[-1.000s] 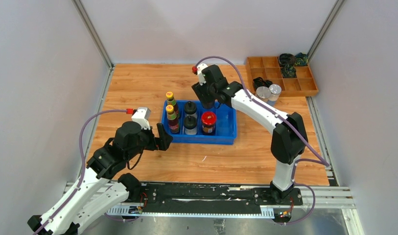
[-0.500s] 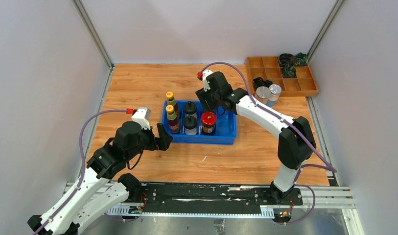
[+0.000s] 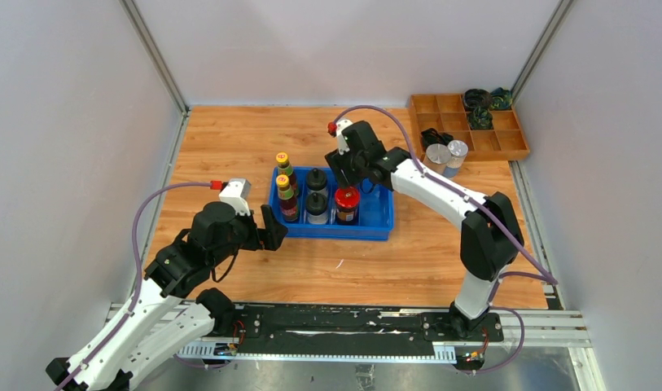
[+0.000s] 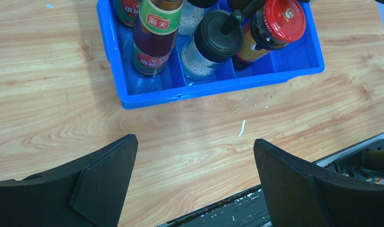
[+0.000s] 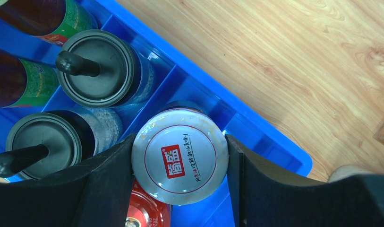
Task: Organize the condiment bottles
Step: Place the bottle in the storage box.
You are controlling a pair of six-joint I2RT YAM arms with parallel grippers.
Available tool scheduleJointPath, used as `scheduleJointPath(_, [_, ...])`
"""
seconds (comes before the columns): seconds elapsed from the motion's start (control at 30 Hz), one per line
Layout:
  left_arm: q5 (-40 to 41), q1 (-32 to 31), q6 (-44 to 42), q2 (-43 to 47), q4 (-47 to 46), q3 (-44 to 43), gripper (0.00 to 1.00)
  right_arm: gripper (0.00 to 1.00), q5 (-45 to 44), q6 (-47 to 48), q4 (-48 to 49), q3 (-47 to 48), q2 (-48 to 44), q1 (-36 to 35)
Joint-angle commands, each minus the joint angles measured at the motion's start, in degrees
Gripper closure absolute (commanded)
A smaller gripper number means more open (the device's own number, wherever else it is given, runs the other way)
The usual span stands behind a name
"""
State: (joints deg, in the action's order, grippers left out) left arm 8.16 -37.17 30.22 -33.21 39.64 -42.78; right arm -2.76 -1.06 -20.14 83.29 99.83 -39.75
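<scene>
The white-lidded jar [image 5: 180, 158] goes down in my right gripper into the empty section of the bin behind the red lid next, and my gripper releases the jar's lid, since that space lies below it.
A blue bin [image 3: 376, 232] holds two yellow-capped sauce bottles [image 3: 282, 163], two black-lidded shakers [image 3: 316, 204] and a red-lidded jar [image 3: 347, 198]. My right gripper [image 5: 179, 147] is shut on the white-lidded dark jar [image 5: 180, 158], holding it upright over the bin's back compartment, just behind the red lid [image 5: 145, 213]. In the top view the right gripper [image 3: 353, 173] hides that jar. My left gripper [image 4: 194, 156] is open and empty over bare wood in front of the bin [image 4: 227, 85]. Two silver-lidded jars [image 3: 446, 153] stand by the wooden tray.
A wooden compartment tray [image 3: 466, 122] with black and green coiled items sits at the back right. Grey walls close in the table on the left, back and right. The black rail [image 3: 352, 326] runs along the near edge.
My right gripper has shifted a little to the right and nearer with the white-lidded jar, coming over the bin's back part. The left arm has not moved.
</scene>
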Motion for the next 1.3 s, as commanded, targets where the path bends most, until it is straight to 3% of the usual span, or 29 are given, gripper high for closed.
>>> scheduleJointPath(0.0, [0.18,-0.45,-0.18,0.56,-0.05,0.06,0.0,0.51,1.33,-1.7,2.22,1.86,1.39,-0.51])
scheduleJointPath(0.97, [0.35,-0.45,-0.35,-0.07,-0.08,0.13,0.0,0.48,0.15,-2.19,3.73,1.42,8.53,-0.44])
scheduleJointPath(1.27, [0.36,-0.52,-0.35,-0.09,-0.05,0.16,0.0,0.32,-0.66,-2.23,3.71,1.34,7.7,-0.43])
